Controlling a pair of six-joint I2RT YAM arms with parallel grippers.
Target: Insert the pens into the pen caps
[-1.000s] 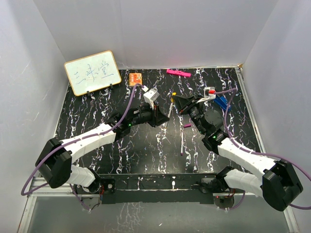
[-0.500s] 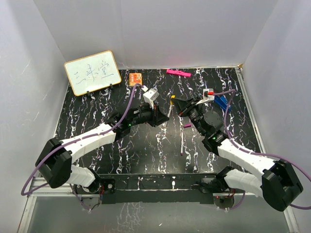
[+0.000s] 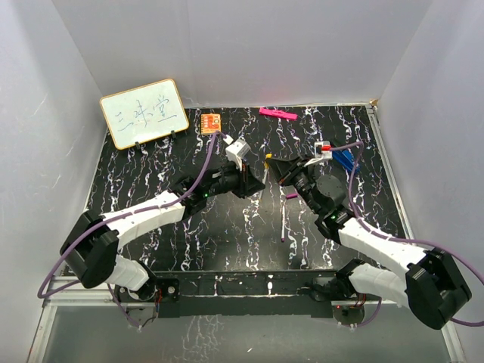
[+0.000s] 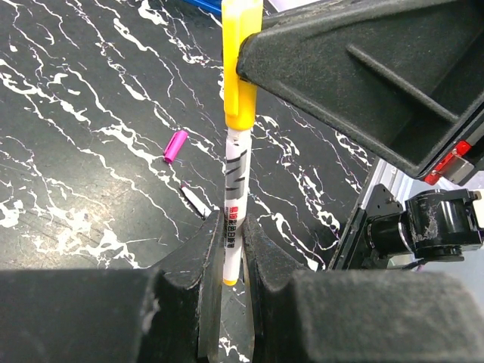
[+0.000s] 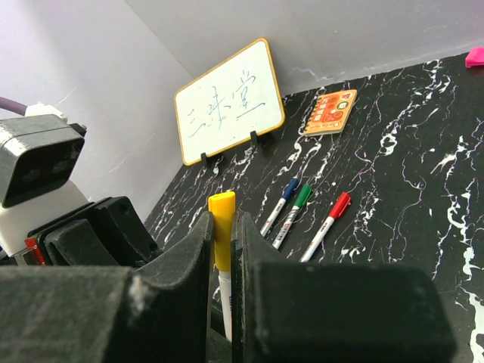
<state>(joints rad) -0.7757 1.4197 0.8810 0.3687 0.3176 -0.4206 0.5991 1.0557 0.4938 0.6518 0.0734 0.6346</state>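
Observation:
The yellow-capped pen has its tip covered, so my right gripper will next lower it onto the bare tabletop below, beside the red capped pen, and release it.
My left gripper (image 4: 231,223) is shut on the white barrel of a pen (image 4: 233,181) and holds it above the table. The yellow pen cap (image 4: 240,68) sits over that pen's tip. My right gripper (image 5: 221,221) is shut on the yellow cap (image 5: 221,227). In the top view the two grippers meet at mid-table, left gripper (image 3: 253,181) and right gripper (image 3: 277,169), with the yellow cap (image 3: 267,160) between them. An uncapped pen (image 3: 283,221) and a purple cap (image 3: 291,197) lie on the table; both show in the left wrist view, pen (image 4: 195,201) and cap (image 4: 175,145).
Three capped pens lie side by side: blue (image 5: 280,204), green (image 5: 293,214) and red (image 5: 327,225). A whiteboard (image 3: 144,113), an orange notebook (image 3: 211,120) and a pink bar (image 3: 277,113) stand along the back. White walls enclose the table (image 3: 151,174).
The two grippers have closed in on each other, and the yellow cap has shifted slightly down and left in the top view. Both keep their hold.

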